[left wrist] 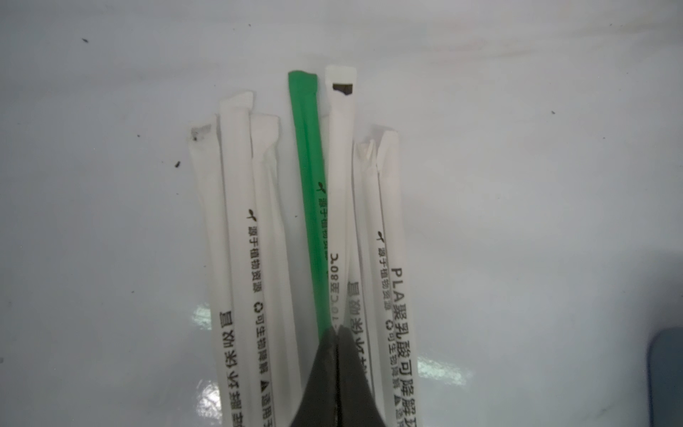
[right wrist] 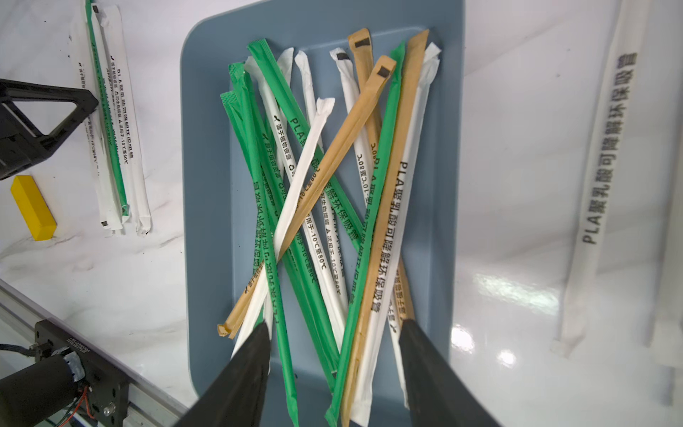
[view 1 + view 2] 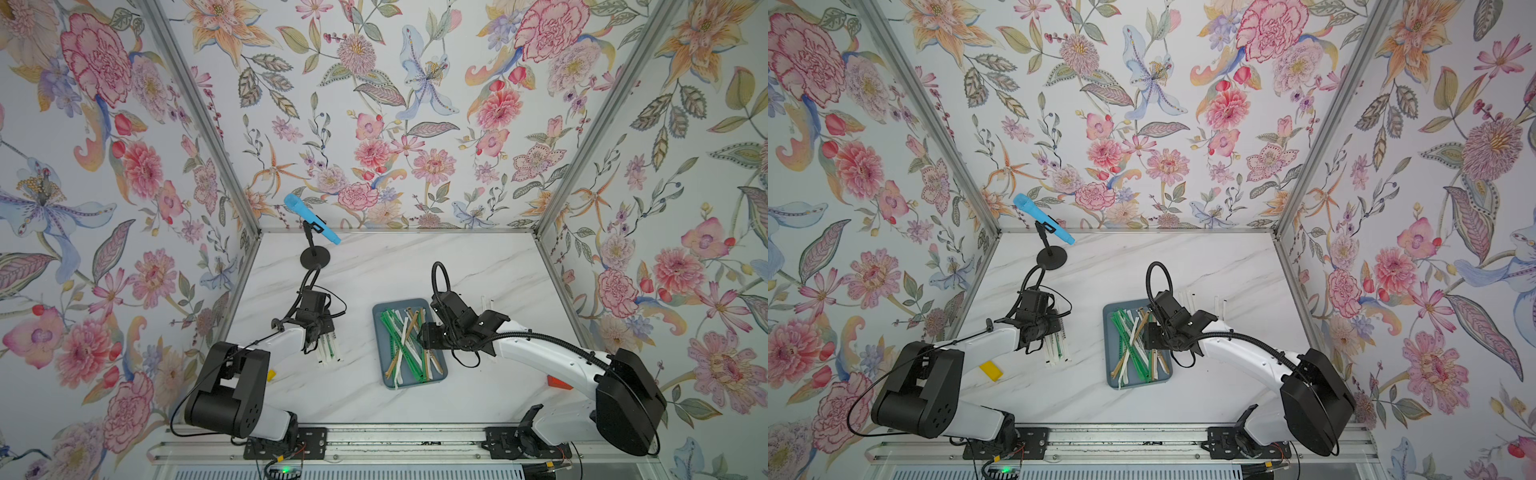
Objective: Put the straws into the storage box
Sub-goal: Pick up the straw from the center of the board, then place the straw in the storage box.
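Observation:
The white straw is pinched at my fingers, so my left gripper will go up off the heap of straws, swing over the crossed straws in the storage box and let go of the white printed straw.
The storage box [image 2: 207, 185], a shallow blue-grey tray, lies mid-table and holds several crossed straws [image 2: 386, 155] in green, white and tan wrappers. My right gripper [image 2: 334, 325] hangs open just above the box's near end, with nothing between its fingers. To the left of the box, a small bunch of white straws and one green straw [image 1: 306, 177] lies on the table. My left gripper [image 1: 337, 329] is down on this bunch, tips pressed together. One white straw [image 1: 340, 177] runs in at the seam between them.
Further white straws [image 2: 606, 148] lie on the table right of the box. A yellow block [image 2: 33, 207] sits left of the bunch and an orange-red block [image 3: 557, 382] by the right arm. A blue microphone on a stand [image 3: 309, 218] stands at the back left.

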{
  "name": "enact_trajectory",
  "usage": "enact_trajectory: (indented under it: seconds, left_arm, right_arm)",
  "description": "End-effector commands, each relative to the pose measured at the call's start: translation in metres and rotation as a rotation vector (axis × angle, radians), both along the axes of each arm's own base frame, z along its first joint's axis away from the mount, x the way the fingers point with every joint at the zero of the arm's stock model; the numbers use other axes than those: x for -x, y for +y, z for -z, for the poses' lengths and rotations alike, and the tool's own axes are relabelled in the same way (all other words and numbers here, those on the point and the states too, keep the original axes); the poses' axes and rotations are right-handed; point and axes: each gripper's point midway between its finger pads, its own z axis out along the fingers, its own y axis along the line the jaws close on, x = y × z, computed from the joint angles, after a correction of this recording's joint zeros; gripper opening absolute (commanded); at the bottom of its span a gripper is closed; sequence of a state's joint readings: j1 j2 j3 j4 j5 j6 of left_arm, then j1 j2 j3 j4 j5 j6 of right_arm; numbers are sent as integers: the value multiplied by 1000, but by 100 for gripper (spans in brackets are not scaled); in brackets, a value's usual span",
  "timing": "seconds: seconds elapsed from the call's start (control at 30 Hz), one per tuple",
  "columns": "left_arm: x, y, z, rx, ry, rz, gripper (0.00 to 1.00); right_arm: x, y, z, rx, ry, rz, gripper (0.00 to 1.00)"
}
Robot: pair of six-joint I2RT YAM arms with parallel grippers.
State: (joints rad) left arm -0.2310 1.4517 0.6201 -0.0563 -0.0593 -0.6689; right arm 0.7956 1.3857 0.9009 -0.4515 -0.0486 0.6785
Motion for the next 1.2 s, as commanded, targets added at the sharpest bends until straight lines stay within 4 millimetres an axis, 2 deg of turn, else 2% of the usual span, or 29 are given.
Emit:
enact_trajectory:
  seconds: [0.0,0.07,0.17,0.4,0.53,0.63,0.73,0.87,0.9,0.93,0.97,1.07,1.17]
  left_arm:
    - [-6,-4,-25,7,-51,15,0]
    - [-10,-15,-39,13,-87,40,0]
    - [-13,-42,-59,46,-130,87,0]
    - [-7,-154,-109,261,-252,259,0]
    - [7,-204,-121,399,-274,320,0]
    - [18,-230,-116,448,-257,353,0]
    - [27,-247,-95,459,-203,377,0]
    - [31,-255,-69,423,-157,396,0]
    - [31,-254,-69,411,-158,400,0]
    - [31,-252,-51,369,-124,400,0]
    - [30,-251,-47,347,-116,403,0]
    - [28,-247,-40,289,-102,409,0]
    - [27,-244,-34,258,-97,407,0]
  right_arm:
    - [0,-9,-3,-10,-4,25,58]
    - [-1,-15,-3,-12,-3,41,58]
    - [-3,-22,-4,-16,-9,57,58]
    - [-5,-27,-3,-15,-8,69,58]
    - [-9,-38,-5,-17,-18,97,58]
    - [-18,-60,-10,-26,-44,159,58]
    - [-26,-89,-20,-6,-86,229,58]
    - [-34,-128,-26,34,-113,301,60]
    - [-35,-139,-23,42,-106,324,60]
    - [-37,-150,-19,49,-91,352,60]
    - [-37,-160,-13,55,-74,369,60]
    - [-38,-186,2,94,-37,420,60]
    - [-41,-206,9,141,-30,455,58]
